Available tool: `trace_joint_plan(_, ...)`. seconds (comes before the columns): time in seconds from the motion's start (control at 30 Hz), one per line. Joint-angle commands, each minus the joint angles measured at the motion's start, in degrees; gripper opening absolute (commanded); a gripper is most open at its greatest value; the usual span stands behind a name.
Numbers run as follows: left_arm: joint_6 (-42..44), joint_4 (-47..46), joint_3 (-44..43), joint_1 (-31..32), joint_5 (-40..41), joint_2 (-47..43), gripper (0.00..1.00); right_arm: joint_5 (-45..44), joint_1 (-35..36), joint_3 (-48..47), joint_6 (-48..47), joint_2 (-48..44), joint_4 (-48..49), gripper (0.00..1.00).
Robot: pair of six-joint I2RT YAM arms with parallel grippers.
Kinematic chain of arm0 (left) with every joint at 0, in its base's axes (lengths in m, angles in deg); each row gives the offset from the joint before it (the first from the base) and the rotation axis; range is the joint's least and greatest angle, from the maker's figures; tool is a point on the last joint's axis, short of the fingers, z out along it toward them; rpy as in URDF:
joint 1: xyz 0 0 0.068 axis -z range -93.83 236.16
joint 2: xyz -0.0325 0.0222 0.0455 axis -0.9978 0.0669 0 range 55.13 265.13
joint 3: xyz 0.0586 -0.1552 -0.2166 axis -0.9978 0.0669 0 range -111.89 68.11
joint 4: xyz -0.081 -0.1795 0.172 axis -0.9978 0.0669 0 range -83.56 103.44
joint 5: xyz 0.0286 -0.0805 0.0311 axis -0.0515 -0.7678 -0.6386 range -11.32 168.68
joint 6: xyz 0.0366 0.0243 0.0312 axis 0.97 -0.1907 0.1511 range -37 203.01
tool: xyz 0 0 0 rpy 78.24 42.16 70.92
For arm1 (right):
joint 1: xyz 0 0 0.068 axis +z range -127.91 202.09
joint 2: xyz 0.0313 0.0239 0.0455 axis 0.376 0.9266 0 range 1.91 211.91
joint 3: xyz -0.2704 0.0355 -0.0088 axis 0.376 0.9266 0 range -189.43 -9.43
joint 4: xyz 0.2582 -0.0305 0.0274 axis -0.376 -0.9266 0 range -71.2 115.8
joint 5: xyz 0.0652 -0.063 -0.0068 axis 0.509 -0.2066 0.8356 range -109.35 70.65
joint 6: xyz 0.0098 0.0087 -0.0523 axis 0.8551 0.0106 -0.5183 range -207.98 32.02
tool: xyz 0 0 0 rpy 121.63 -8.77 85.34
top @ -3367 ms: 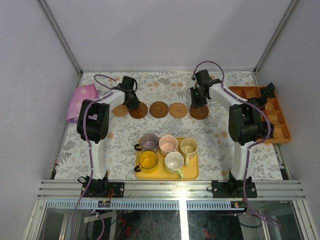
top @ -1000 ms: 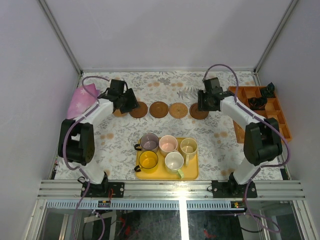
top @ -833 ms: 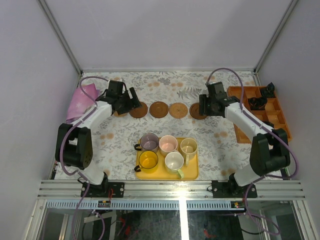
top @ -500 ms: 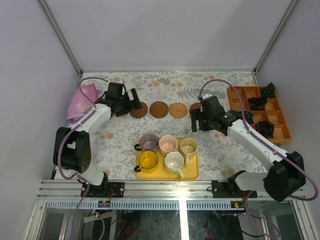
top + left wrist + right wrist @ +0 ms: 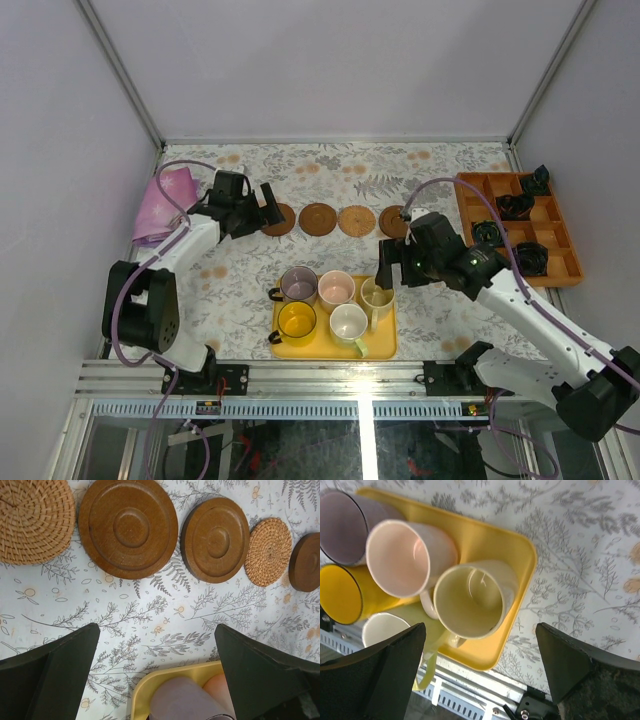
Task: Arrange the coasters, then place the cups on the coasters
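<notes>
I should next lower my right gripper and move it back toward the metal bar, with its open fingers on both sides of the cream cup's handle [image 5: 375, 320] [image 5: 455, 640], because that handle sticks out toward the bar.
Three brown wooden coasters [image 5: 317, 219] lie in a row at the back of the table with two woven round mats [image 5: 356, 220] among them. In the left wrist view the row runs from a woven mat [image 5: 32, 520] past two wooden coasters [image 5: 128, 527] [image 5: 217, 540]. All the cups stand on the yellow tray [image 5: 385, 345]: purple-grey [image 5: 298, 285], pink [image 5: 336, 290], cream [image 5: 377, 293], yellow [image 5: 297, 322] and white with a green handle [image 5: 349, 323]. My left gripper [image 5: 262, 210] [image 5: 156, 630] hangs open near the row's left end. My right gripper [image 5: 385, 275] [image 5: 480, 627] is open above the cream cup [image 5: 470, 600], holding nothing.
A pink cloth [image 5: 165, 200] lies at the far left. An orange compartment box [image 5: 520, 225] with small black parts stands at the right edge. The metal rail [image 5: 340, 375] of the table's near edge runs just in front of the tray [image 5: 520, 555].
Both grippers have opened wide. My right arm has swung from the rightmost coaster toward me, to above the tray's cream cup. My left gripper has drawn slightly back from the coaster row.
</notes>
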Motion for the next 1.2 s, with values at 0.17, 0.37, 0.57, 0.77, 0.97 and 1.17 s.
trace_joint_plan(0.17,-0.1,-3.8,3.2,0.6,-0.1,-2.8,1.00,1.2,4.4,4.9,2.2,0.8,0.8,1.00)
trace_joint_plan(0.37,-0.4,-4.0,3.8,0.6,0.2,-2.8,1.00,-0.1,6.3,5.1,1.5,3.8,1.1,0.98)
trace_joint_plan(0.57,-0.5,-4.1,4.5,0.7,0.5,-2.9,1.00,0.0,7.6,5.0,0.3,6.7,1.0,0.97)
trace_joint_plan(0.77,-0.7,-4.4,4.8,0.7,0.5,-2.6,1.00,0.0,9.1,5.1,-0.7,9.1,0.4,0.97)
trace_joint_plan(0.97,-0.8,-4.7,4.6,0.7,0.1,-1.9,1.00,-0.6,10.2,6.2,-1.1,11.1,-0.6,0.96)
trace_joint_plan(1.17,-0.7,-5.1,4.1,0.6,-1.2,-0.6,1.00,-6.5,10.3,7.8,-0.1,11.6,-4.0,0.90)
